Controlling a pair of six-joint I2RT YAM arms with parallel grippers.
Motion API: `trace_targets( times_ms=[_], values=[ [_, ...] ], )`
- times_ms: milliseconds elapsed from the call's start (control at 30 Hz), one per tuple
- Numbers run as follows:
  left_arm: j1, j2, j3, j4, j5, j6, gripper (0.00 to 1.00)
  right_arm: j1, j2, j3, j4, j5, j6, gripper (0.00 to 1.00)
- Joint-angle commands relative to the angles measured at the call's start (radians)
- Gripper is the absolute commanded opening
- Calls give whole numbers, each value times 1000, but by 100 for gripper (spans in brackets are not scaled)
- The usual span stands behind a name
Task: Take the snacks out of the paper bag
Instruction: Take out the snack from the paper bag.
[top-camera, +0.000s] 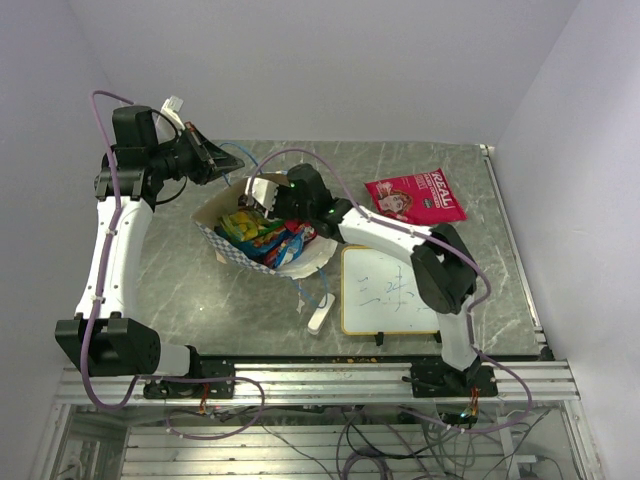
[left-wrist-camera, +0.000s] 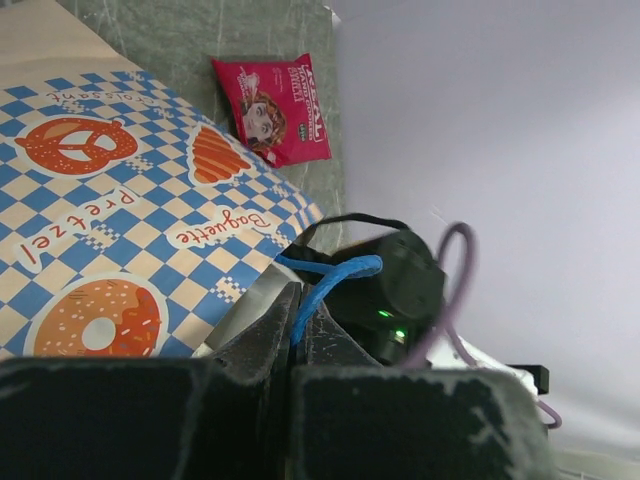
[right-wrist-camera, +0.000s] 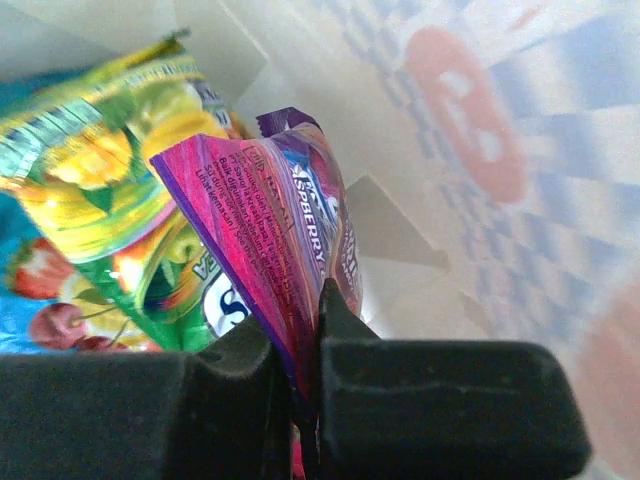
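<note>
I will next lift my right gripper from the bag's opening, move it over and down onto the pink-red packet (top-camera: 408, 200) and open it, because that packet is already outside.
The paper bag (top-camera: 222, 215) lies tilted on the table, its mouth facing front right, with several snack packets (top-camera: 262, 237) showing inside. My left gripper (top-camera: 212, 160) is shut on the bag's blue cord handle (left-wrist-camera: 325, 281) at the bag's far edge; the checkered side (left-wrist-camera: 120, 240) fills the left wrist view. My right gripper (top-camera: 268, 203) is inside the bag mouth, shut on a purple-pink packet (right-wrist-camera: 285, 235). A yellow-green packet (right-wrist-camera: 110, 180) lies beside it. One pink-red packet (top-camera: 414, 196) lies on the table at the far right, also in the left wrist view (left-wrist-camera: 272, 108).
A framed whiteboard (top-camera: 388, 290) lies at the front right of the bag. A white eraser block (top-camera: 319, 316) lies by its left edge. The second blue cord (top-camera: 305, 290) trails from the bag mouth. Walls close the back and right.
</note>
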Motion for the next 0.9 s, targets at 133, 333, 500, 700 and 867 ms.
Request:
trace_targets(
  times_ms=[133, 333, 500, 700, 867],
  values=[
    [10, -7, -3, 42, -29, -41, 7, 33, -216, -68, -19, -57, 17, 0],
    [11, 0, -5, 49, -49, -53, 7, 42, -315, -61, -138, -86, 30, 0],
    [11, 9, -4, 48, -66, -54, 7, 42, -442, -100, -231, -173, 64, 0],
    [15, 34, 7, 49, -66, -49, 7, 42, -661, -189, -280, -253, 110, 0],
    [16, 59, 26, 53, -59, -52, 7, 42, -849, -254, -227, -165, 160, 0]
  ],
)
